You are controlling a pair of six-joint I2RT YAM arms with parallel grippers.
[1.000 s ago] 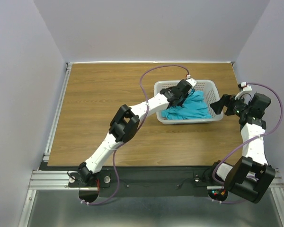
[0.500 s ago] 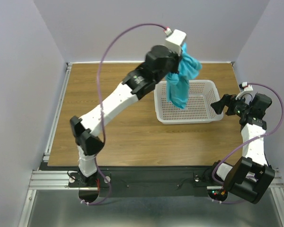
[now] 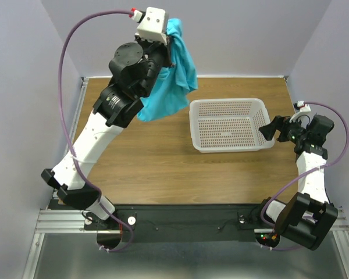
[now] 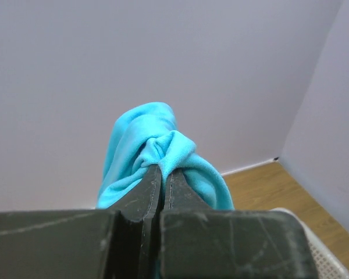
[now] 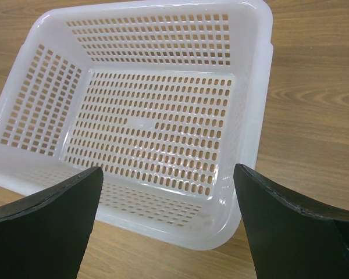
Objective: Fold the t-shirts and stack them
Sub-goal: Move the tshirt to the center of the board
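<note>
The turquoise t-shirt (image 3: 173, 75) hangs high and the table beside the basket is bare, so the robot's left gripper should go down, tilt its fingers down toward that wood, and open.
A turquoise t-shirt (image 3: 173, 75) hangs bunched in the air over the table's back left, left of the basket. My left gripper (image 3: 170, 51) is raised high and shut on a fold of it; in the left wrist view the black fingers (image 4: 154, 189) pinch the t-shirt (image 4: 154, 142) between them. My right gripper (image 3: 269, 129) stands open just right of the white basket (image 3: 228, 125), nothing between its fingers. In the right wrist view the basket (image 5: 250, 122) shows with nothing inside and the right gripper (image 5: 168, 174) points at its near corner.
The wooden table (image 3: 151, 168) is bounded by grey walls at the back and sides. A metal rail (image 3: 70, 139) runs along its left edge. Purple cables loop from both arms.
My left arm lifted the t-shirt out of the basket, up and to the left, leaving the basket bare. The right arm has not moved.
</note>
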